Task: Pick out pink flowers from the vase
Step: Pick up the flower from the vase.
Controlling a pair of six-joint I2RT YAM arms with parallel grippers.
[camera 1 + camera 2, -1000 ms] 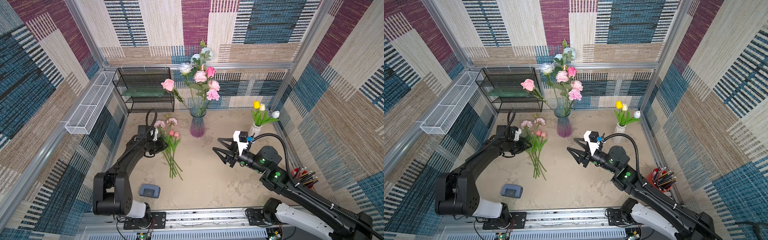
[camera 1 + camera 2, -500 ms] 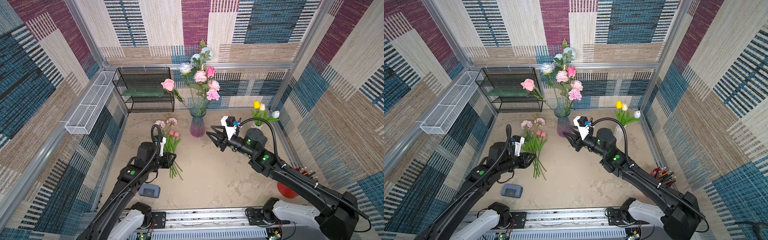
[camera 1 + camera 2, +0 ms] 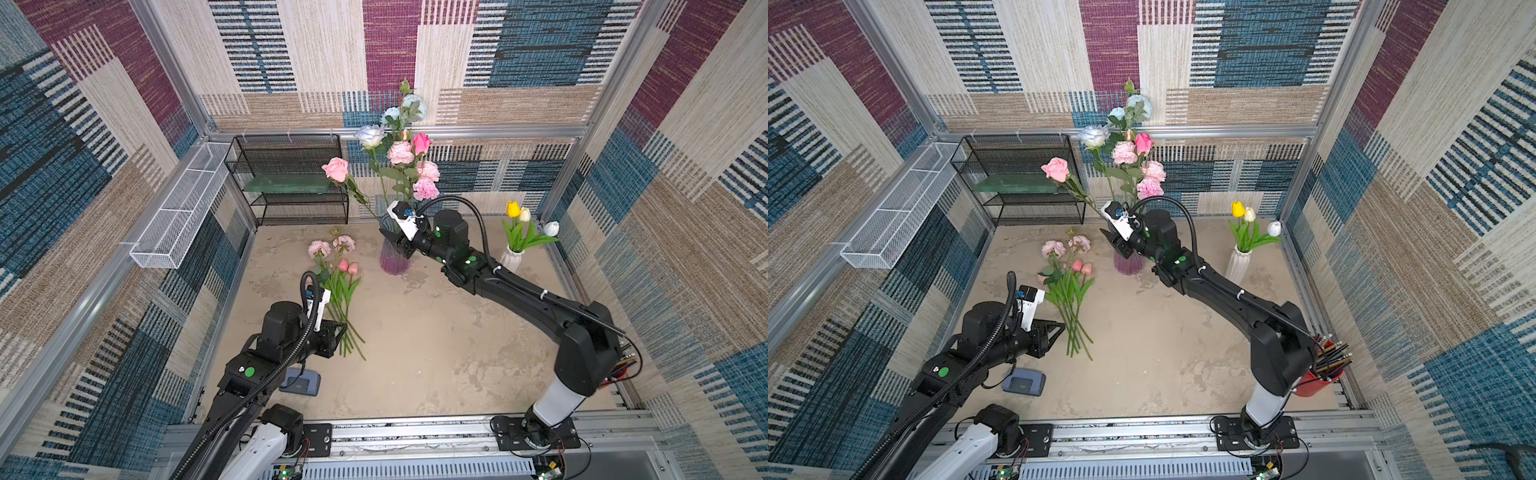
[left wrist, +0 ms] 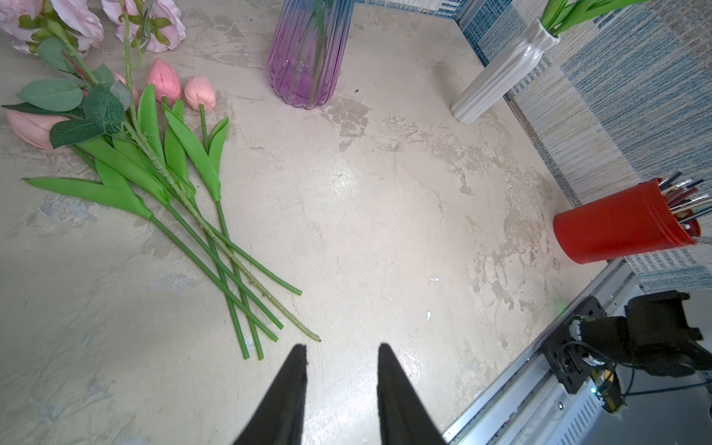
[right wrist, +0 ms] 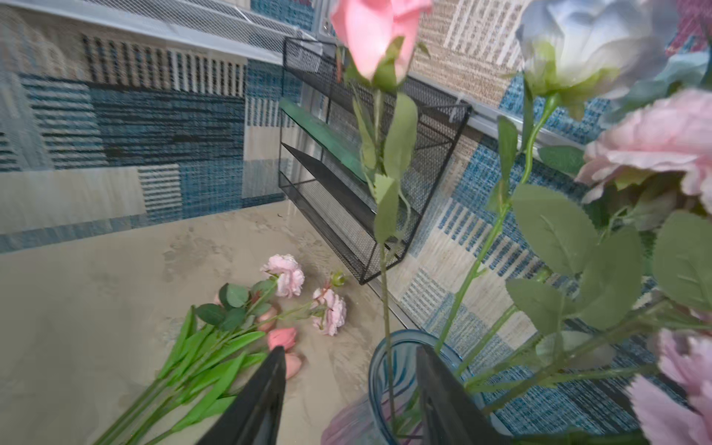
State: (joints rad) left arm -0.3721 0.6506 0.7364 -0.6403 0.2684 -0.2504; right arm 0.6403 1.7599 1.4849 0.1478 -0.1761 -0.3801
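Note:
Next, my right gripper will advance toward the mesh shelf and close, since the long green stem below the pink rose's leaves is ahead of it, lined up between its fingers.
The purple glass vase (image 3: 392,259) (image 3: 1128,264) holds pink flowers: a pink rose (image 3: 336,169) (image 5: 375,31) leaning left and several ruffled pink heads (image 3: 401,152) among white and pale blue roses. More pink flowers (image 3: 338,266) (image 4: 165,81) lie on the table left of the vase. My right gripper (image 3: 395,245) (image 5: 350,348) is open at the vase mouth, and the pink rose's stem (image 5: 387,308) runs between its jaws without being pinched. My left gripper (image 3: 1061,328) (image 4: 342,346) is open and empty, just off the cut ends of the lying stems.
A white vase (image 3: 512,258) with yellow and white tulips stands at the back right. A black mesh shelf (image 3: 291,178) stands at the back left, with a white wire basket (image 3: 178,212) on the left wall. A red pencil cup (image 3: 1318,376) and a small grey-blue device (image 3: 301,380) are near the front.
My right gripper has moved from mid-table back to the vase mouth, around the rose stem. My left arm has drawn back from the lying flowers toward the front.

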